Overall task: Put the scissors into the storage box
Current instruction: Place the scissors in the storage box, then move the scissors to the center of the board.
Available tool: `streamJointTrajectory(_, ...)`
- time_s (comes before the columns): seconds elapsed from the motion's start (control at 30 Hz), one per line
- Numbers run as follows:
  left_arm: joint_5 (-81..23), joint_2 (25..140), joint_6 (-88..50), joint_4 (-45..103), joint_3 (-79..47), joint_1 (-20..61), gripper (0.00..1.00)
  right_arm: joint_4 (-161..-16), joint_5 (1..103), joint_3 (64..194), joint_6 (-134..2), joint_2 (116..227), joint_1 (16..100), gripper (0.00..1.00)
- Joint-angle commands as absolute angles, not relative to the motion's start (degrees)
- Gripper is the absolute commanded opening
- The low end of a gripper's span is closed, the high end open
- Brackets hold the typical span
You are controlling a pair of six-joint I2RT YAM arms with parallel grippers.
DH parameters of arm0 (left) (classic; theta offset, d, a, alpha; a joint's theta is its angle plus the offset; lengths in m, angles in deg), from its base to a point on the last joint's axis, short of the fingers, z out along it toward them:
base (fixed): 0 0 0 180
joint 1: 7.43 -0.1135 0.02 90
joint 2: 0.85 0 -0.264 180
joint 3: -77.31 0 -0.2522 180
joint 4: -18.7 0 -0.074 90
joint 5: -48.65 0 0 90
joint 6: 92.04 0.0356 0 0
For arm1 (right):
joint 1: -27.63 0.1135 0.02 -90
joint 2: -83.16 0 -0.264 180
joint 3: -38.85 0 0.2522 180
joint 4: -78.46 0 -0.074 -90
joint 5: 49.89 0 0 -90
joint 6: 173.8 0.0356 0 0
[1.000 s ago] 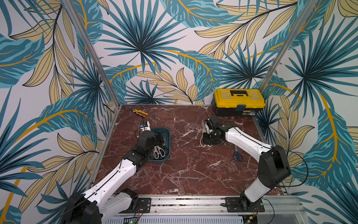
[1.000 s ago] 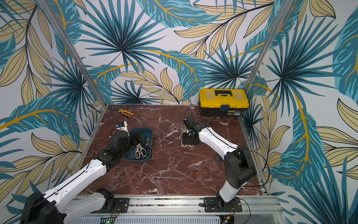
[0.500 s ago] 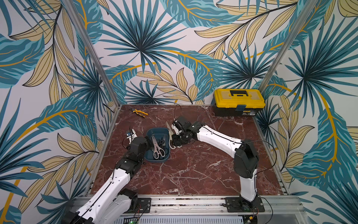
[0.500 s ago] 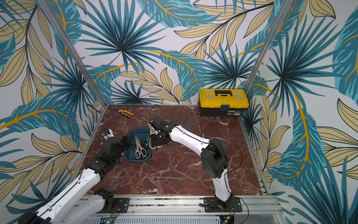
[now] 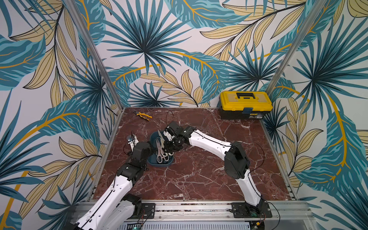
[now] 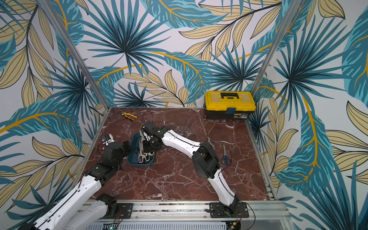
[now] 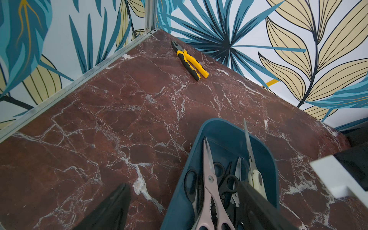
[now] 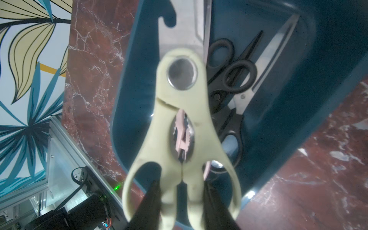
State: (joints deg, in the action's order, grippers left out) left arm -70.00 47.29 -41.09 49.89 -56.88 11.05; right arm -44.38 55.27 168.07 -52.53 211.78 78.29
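The scissors inside the teal storage box are below my right gripper. My right gripper should go down toward them next and let go of the cream shears' handles.
The teal storage box (image 5: pixel 159 162) (image 6: pixel 139 162) (image 7: pixel 219 121) (image 8: pixel 135 59) sits left of centre on the marble. Inside lie pinkish shears (image 7: pixel 209 179) and black-handled scissors (image 7: pixel 191 179) (image 8: pixel 235 75). My right gripper (image 5: pixel 170 148) (image 8: pixel 181 185) is shut on the handles of the cream shears (image 8: pixel 183 111) (image 7: pixel 256 179), which hang over the box with blades pointing to the back wall. At the box's left side my left gripper (image 5: pixel 148 149) (image 7: pixel 182 189) stands open, holding nothing, one finger over the box. A small dark-handled pair of scissors (image 6: pixel 225 156) lies on the table behind the right elbow.
Yellow-and-black pliers (image 5: pixel 142 115) (image 7: pixel 189 61) lie near the back left corner. A yellow-lidded black toolbox (image 5: pixel 246 104) (image 6: pixel 230 104) stands at the back right. Aluminium posts and patterned walls close in three sides of the table.
My right arm has swung left from mid-table, carrying the cream shears to above the box. The left gripper has drawn back out of the box to its left side.
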Motion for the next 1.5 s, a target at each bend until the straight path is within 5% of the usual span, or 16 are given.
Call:
streamJointTrajectory(0.0,-70.82,48.51,-40.82,49.88,-56.1,10.76,0.89,-44.19,56.05,169.23,-48.92,214.26,78.35,0.07)
streamJointTrajectory(0.27,-68.95,50.32,-40.85,50.91,-54.91,10.76,0.89,-43.8,54.89,169.63,-47.32,216.05,77.73,0.15)
streamJointTrajectory(0.37,-68.95,50.35,-40.67,51.09,-54.91,10.76,0.89,-43.83,54.98,169.77,-47.32,216.08,77.66,0.39)
streamJointTrajectory(0.57,-69.52,50.35,-40.16,51.5,-54.14,10.76,0.9,-43.91,52.9,169.59,-49.08,213.59,77.81,0.61)
streamJointTrajectory(0.93,-66.23,52.42,-32.34,51.9,-46.87,12.5,0.9,-48.69,43.05,153.89,-54.57,193.87,74.13,0.71)
streamJointTrajectory(1.17,-69.24,61.0,-20.67,48.06,-37.73,25.74,0.91,-51.47,35.28,134.9,-55.11,179.25,61.0,0.71)
streamJointTrajectory(1.47,-51.67,73.28,-9.62,37.82,-31.58,33.31,0.91,-50.25,30.51,118.79,-55.42,166.85,45.38,0.73)
